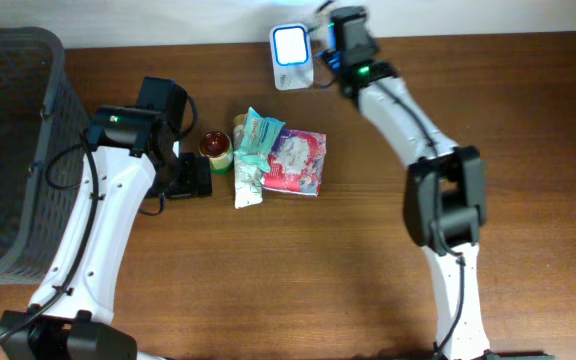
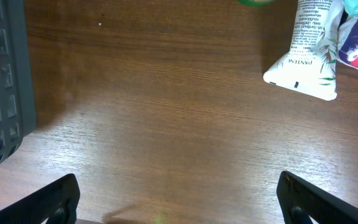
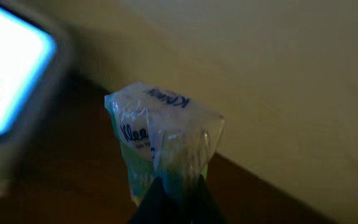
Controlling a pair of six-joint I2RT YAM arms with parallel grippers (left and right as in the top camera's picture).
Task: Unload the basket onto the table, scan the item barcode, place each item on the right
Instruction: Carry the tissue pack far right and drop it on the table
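The wood to the right in the overhead view is empty, so next the pack there (image 1: 513, 130) will be lowered by my right gripper, away from the scanner.
My right gripper (image 3: 178, 186) is shut on a clear-wrapped Kleenex tissue pack (image 3: 160, 140), pinching the pack's lower end. It holds the pack up beside the white barcode scanner (image 1: 292, 45), whose lit screen (image 3: 8, 81) glows at the left of the right wrist view. In the overhead view the right gripper (image 1: 346, 30) is at the table's back edge, just right of the scanner. My left gripper (image 2: 178, 183) is open over bare wood, with nothing between its fingers. Overhead, it (image 1: 193, 178) sits left of the item pile.
A pile lies mid-table: a red-lidded jar (image 1: 216, 148), a white Pantene tube (image 1: 248, 185), a teal packet (image 1: 261, 135) and a pink pack (image 1: 296, 162). The tube (image 2: 306, 59) shows at upper right of the left wrist view. A dark mesh basket (image 1: 8, 150) stands at far left.
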